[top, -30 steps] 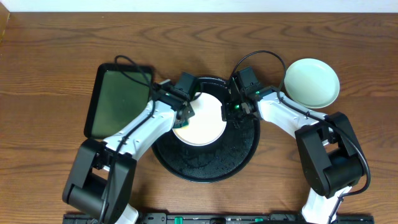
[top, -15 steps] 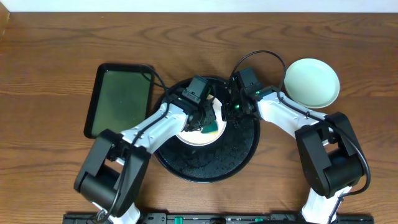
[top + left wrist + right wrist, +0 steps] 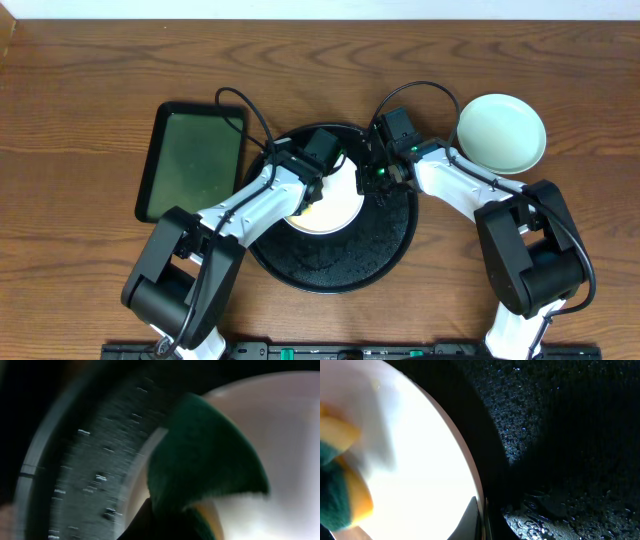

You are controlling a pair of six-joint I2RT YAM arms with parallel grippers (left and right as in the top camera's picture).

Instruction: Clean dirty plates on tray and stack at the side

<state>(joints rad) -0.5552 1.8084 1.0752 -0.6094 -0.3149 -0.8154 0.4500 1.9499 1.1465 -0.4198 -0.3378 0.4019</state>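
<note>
The right gripper rises next, carries the white plate over the mint green plate, which starts the stack outside the tray, and lowers to release the white plate's rim.
A white plate lies in the round black tray. My left gripper is shut on a green-and-yellow sponge that presses on the plate's left part. On the plate's right side, my right gripper is shut on the rim, which sits pinched between its fingers. The right wrist view shows the plate bright white, with the sponge at its far left. A pale mint green plate rests on the table at the right, outside the tray.
A rectangular dark green tray lies on the wooden table left of the black tray. The black tray's floor is wet and speckled. Both arms' cables arch over the tray's far rim.
My left gripper swept the sponge from the plate's left edge across to its middle, then back toward the left. The right gripper and the plate have stayed put.
</note>
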